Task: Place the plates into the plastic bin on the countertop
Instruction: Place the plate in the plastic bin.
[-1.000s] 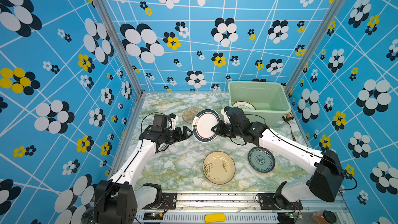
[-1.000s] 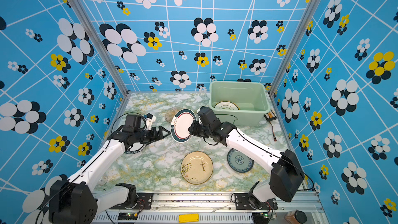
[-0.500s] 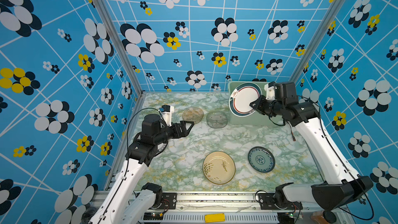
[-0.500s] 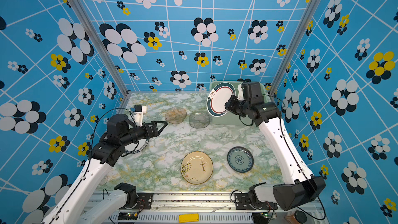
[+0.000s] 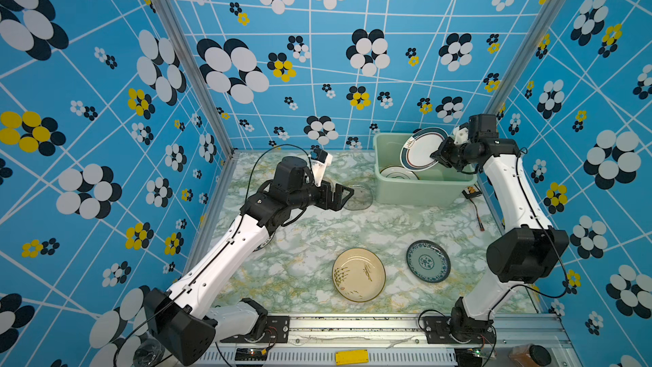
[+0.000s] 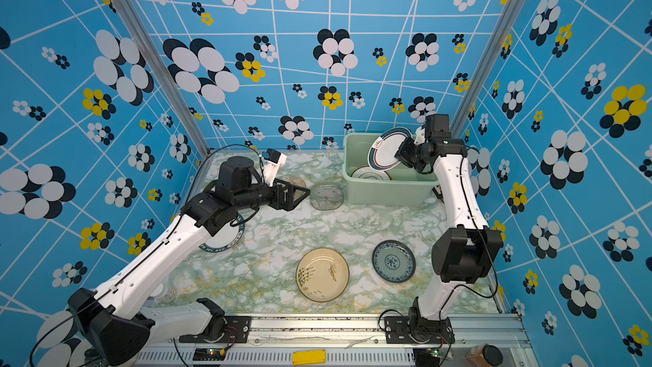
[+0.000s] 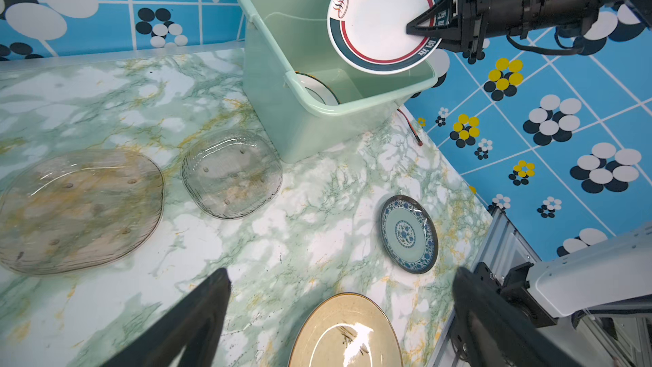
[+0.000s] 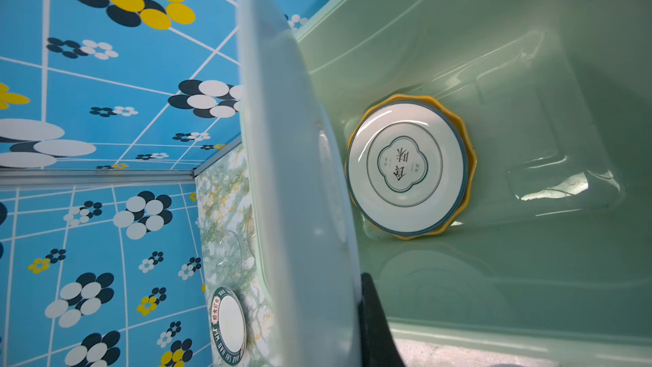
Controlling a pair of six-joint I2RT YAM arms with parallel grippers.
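My right gripper lowers into the bin next and releases the dark-rimmed plate onto the white plate below, since it still hangs well above that stack.
My right gripper is shut on the edge of a white dark-rimmed plate, held tilted on edge above the mint-green plastic bin. In the bin a white plate lies on a yellow scalloped one. My left gripper hangs open and empty over the countertop, beside a grey glass plate. An amber glass plate, a cream brush-marked plate, a blue-white plate and a white dark-rimmed plate under my left arm lie on the countertop.
Blue flowered walls close in the left, back and right sides. A small device with a red cable lies just right of the bin. An aluminium rail runs along the front edge, with a brown jar at its right end.
The right arm carried the white dark-rimmed plate from the countertop's middle to above the bin. The left gripper rose and moved right, toward the grey glass plate.
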